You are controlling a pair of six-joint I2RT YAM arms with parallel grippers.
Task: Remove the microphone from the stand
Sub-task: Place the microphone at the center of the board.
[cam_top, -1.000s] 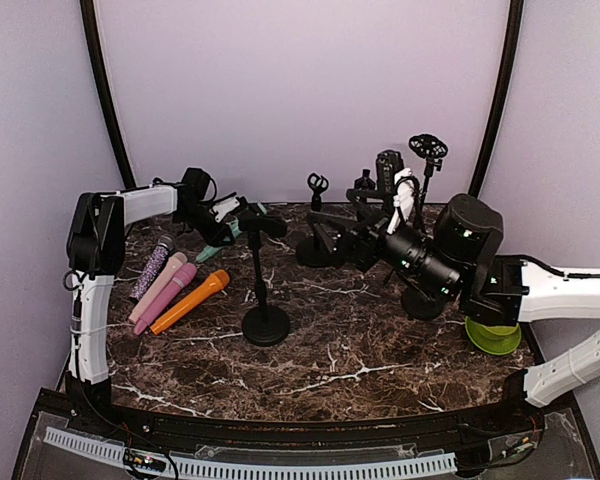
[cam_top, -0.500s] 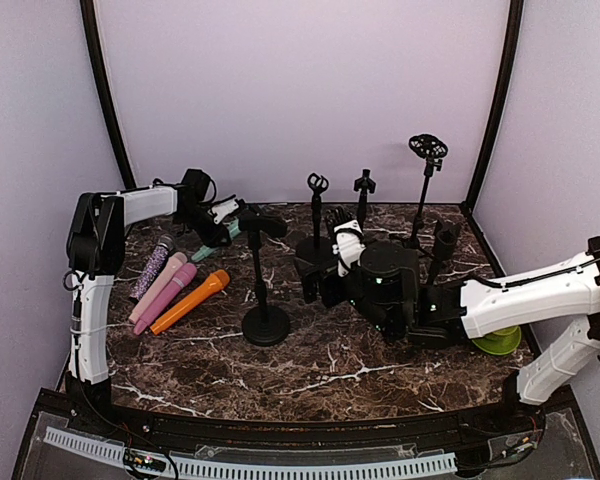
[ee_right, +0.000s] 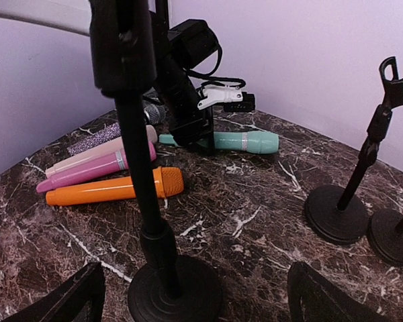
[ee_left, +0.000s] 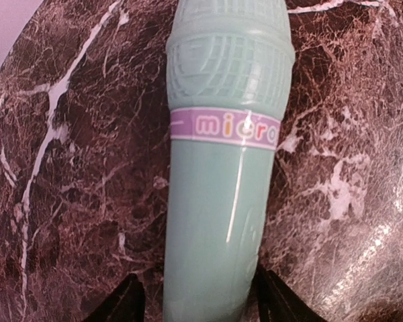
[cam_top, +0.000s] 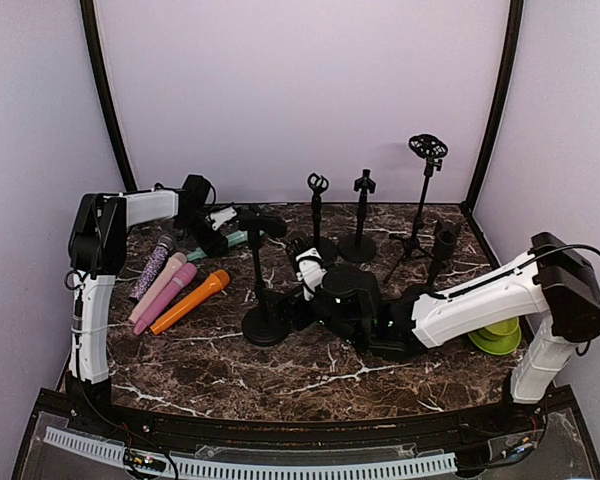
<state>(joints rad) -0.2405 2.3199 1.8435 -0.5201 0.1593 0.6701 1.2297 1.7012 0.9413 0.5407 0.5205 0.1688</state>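
Note:
The stand's lower pole lines up between the right gripper's open fingers to the left in the top view, so the robot will next advance the right gripper that way and close it.
A teal microphone [ee_left: 221,201] lies flat on the marble table [cam_top: 310,375] at the back left, also in the overhead view [cam_top: 236,239]. My left gripper [ee_left: 205,302] straddles its handle, jaws open, with a gap on the left side. The black stand [cam_top: 256,270] rises just right of it, its top clip [cam_top: 264,225] empty. My right gripper [ee_right: 198,298] is wide open and low over the table. The stand's pole [ee_right: 138,154] and round base [ee_right: 174,292] sit between its fingers, toward the left one, untouched.
A glittery purple microphone [cam_top: 152,268], two pink ones [cam_top: 167,288] and an orange one [cam_top: 190,300] lie at the left. Two more round-base stands [cam_top: 318,215] [cam_top: 360,215] and a tripod stand [cam_top: 420,200] stand at the back. A green dish [cam_top: 495,337] is at the right.
My right arm has swung left across the table and dropped low beside the stand's base. My left gripper's jaws have spread apart around the teal microphone.

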